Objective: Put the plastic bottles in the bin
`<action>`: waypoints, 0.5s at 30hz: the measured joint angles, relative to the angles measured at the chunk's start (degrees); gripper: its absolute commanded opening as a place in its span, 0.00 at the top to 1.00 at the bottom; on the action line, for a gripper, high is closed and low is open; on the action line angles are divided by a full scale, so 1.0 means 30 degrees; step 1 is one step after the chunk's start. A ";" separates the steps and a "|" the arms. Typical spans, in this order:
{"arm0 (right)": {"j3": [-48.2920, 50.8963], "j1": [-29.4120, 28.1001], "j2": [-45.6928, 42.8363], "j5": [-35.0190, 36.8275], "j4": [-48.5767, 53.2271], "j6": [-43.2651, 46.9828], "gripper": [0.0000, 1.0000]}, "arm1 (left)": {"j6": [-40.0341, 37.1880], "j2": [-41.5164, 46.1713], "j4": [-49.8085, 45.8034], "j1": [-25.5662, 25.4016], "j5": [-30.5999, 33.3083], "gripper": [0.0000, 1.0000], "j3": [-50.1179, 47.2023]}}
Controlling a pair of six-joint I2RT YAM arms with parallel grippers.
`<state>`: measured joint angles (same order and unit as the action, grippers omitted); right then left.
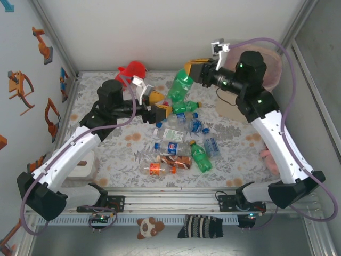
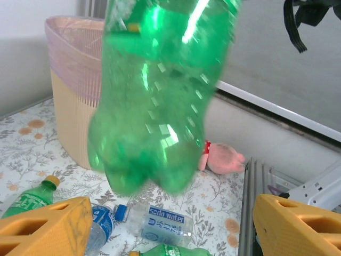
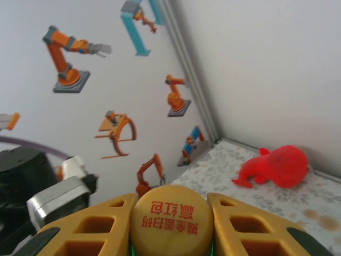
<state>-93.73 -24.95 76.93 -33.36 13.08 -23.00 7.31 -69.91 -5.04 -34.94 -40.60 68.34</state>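
Observation:
My right gripper swings over the bin's opening (image 1: 272, 66) next, turns fingers-down and releases the green bottle (image 1: 181, 88). The bin stands below my right gripper, behind its wrist.
A big green plastic bottle (image 1: 181, 88) hangs in the air over the middle of the table. My right gripper (image 1: 189, 71) is shut on its yellow cap (image 3: 171, 224), one yellow finger on each side. My left gripper (image 1: 162, 104) stands open just below and to the left; in the left wrist view its fingers (image 2: 45, 224) sit wide apart, clear of the green bottle (image 2: 160, 101) above them. The beige-pink bin (image 1: 269, 72) stands at the far right behind the right arm; in the left wrist view the bin (image 2: 74, 96) is beyond the bottle. Several more bottles (image 1: 176, 146) lie on the mat.
A red plush toy (image 1: 133, 69) lies at the far wall, a pink plush (image 2: 224, 157) by the right wall. A clear soda water bottle (image 2: 160, 221) and a green one (image 2: 29, 200) lie under my left gripper. A white box (image 1: 82, 165) sits at the left edge.

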 measured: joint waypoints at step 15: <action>-0.2171 0.7074 0.1603 0.3789 0.1406 -0.0648 0.81 | -0.0262 0.0211 -0.0423 0.0000 0.0685 0.22 -0.0270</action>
<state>-100.25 -3.73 81.73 -22.00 17.30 -24.95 6.52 -69.28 -6.31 -34.94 -38.54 67.53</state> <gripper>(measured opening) 0.318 0.786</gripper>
